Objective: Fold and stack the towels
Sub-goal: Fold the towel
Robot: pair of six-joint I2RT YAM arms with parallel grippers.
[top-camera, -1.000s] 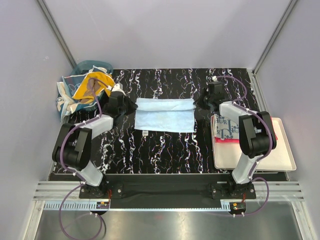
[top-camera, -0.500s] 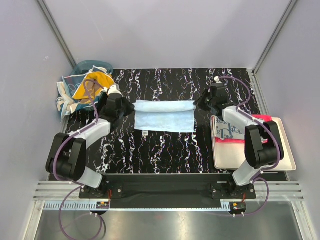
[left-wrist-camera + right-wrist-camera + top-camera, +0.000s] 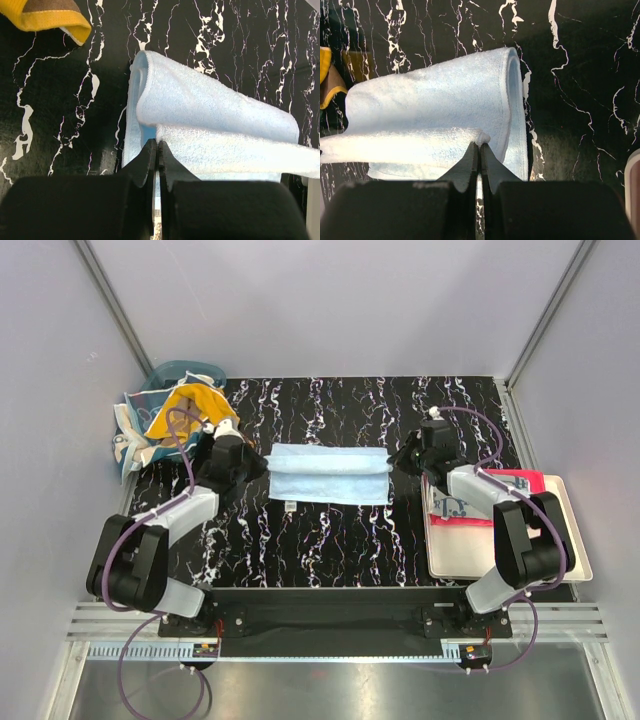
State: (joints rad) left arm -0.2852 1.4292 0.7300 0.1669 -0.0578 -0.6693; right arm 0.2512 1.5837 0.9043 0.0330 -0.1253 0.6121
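The towel's lower layer is still uncovered along its near edge [image 3: 385,503], so my right gripper will next lower the towel's pinched corner back toward that edge.
A light blue towel [image 3: 328,478] lies in the middle of the black marbled table, its far edge lifted and rolled over toward the near side. My left gripper [image 3: 262,468] is shut on the towel's lifted left corner; the left wrist view shows the towel [image 3: 210,110] pinched at the gripper [image 3: 158,145]. My right gripper [image 3: 392,464] is shut on the lifted right corner, and the right wrist view shows the towel [image 3: 435,95] pinched at the gripper [image 3: 480,144]. An orange towel [image 3: 185,412] hangs out of the basket. A grey patterned towel [image 3: 462,505] lies over a red one [image 3: 520,480] on the tray.
The translucent teal basket [image 3: 140,445] stands at the far left edge of the table. The cream tray [image 3: 545,562] sits at the right edge. The orange towel's corner shows in the left wrist view [image 3: 45,12]. Grey walls enclose the back and sides.
Both grippers have moved toward the near side, drawing the towel's far edge with them; the folded-over part now reaches further across the towel.
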